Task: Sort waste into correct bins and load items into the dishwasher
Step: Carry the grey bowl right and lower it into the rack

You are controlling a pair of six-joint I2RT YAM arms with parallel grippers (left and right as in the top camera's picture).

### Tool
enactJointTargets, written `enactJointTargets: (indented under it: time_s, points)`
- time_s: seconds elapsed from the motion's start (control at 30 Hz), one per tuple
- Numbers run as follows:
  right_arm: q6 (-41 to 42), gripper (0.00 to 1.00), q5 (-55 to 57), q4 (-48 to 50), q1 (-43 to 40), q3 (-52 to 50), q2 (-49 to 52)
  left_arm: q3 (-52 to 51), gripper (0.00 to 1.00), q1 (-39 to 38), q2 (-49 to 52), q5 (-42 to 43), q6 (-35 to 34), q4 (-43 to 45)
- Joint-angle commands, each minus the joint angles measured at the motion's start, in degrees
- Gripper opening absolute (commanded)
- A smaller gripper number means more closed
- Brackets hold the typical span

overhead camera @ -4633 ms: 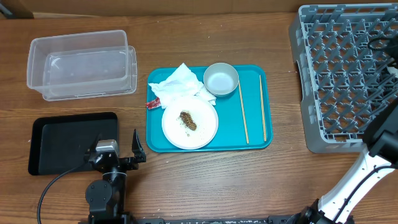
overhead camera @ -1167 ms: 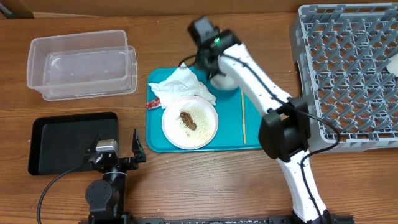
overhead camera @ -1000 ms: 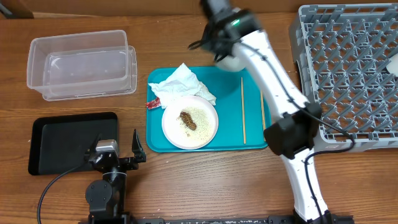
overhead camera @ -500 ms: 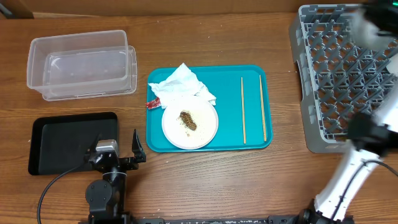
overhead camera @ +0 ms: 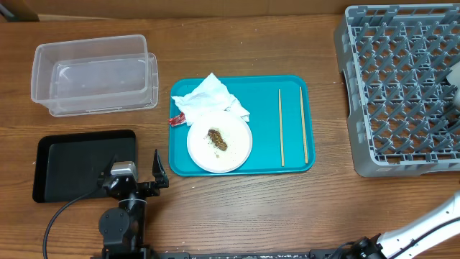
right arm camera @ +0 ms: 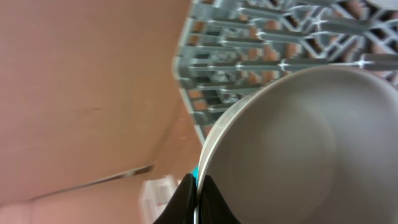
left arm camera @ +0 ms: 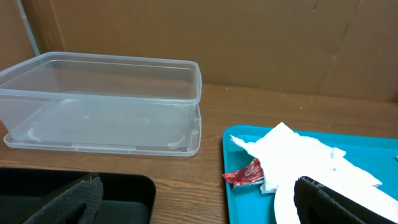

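Observation:
The grey rack's wires beside the white dish are empty below my right gripper, so my right gripper should next lower the bowl (right arm camera: pixel 311 143) down among them and let go of the bowl's rim.
My right gripper (right arm camera: pixel 198 190) is shut on the rim of the round white bowl (right arm camera: pixel 311 143), held over the grey dish rack (right arm camera: pixel 249 62); in the overhead view the gripper is past the right edge. The rack (overhead camera: pixel 395 86) stands at the right. Crumpled napkins (overhead camera: pixel 208 97), a red wrapper (overhead camera: pixel 177 119), a white plate (overhead camera: pixel 237 147) with a brown food scrap (overhead camera: pixel 217 139) and two chopsticks (overhead camera: pixel 281 126) lie on the teal tray (overhead camera: pixel 266 162). My left gripper (overhead camera: pixel 136 173) is open and empty beside the black tray (overhead camera: pixel 72 162). The clear tub (overhead camera: pixel 93 44) is at the back left.
A white dish (overhead camera: pixel 453 72) shows at the rack's right edge. The left wrist view has my open left gripper (left arm camera: pixel 199 208), the clear tub (left arm camera: pixel 106 99), the black tray (left arm camera: pixel 124 193), the wrapper (left arm camera: pixel 245 174), the napkins (left arm camera: pixel 298 152) and the teal tray (left arm camera: pixel 249 205).
My right arm took the bowl off the teal tray and carried it right, over the rack and out of the overhead view. The left arm has not moved.

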Motion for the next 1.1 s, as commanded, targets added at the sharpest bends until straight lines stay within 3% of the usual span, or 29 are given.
enactJointTargets:
  time_s: [0.0,0.13,0.37,0.57,0.7,0.77,0.9,1.07]
  points:
    - [-8.0,0.04,-18.9,4.4,-2.3,-7.3,-1.5,-0.2,1.00,-0.5,0.0,0.0,0.9,-0.1]
    - [-7.7,0.04,-25.9,12.5,-2.6,-15.4,-1.5,-0.2,1.00,-0.5,0.0,0.0,0.9,-0.1]
    - [-2.0,0.04,-25.1,26.8,-0.3,-24.0,-1.2,-0.2,1.00,-0.5,0.0,0.0,0.9,-0.1]
    - [7.9,0.04,-5.8,28.5,-1.4,-24.0,-1.3,-0.2,1.00,-0.5,0.0,0.0,0.9,-0.1]
    - [12.6,0.04,-1.8,28.3,-3.3,-24.0,-2.0,-0.2,1.00,-0.5,0.0,0.0,0.9,-0.1]
    - [14.0,0.13,-1.3,28.0,-4.3,-24.0,-3.1,-0.2,1.00,-0.5,0.0,0.0,0.9,-0.1]
    - [17.5,0.39,4.3,27.2,-5.7,-24.0,-7.0,-0.2,1.00,-0.5,0.0,0.0,0.9,-0.1]
    - [23.2,0.43,13.9,27.4,-6.1,-24.0,-14.7,-0.2,1.00,-0.5,0.0,0.0,0.9,-0.1]
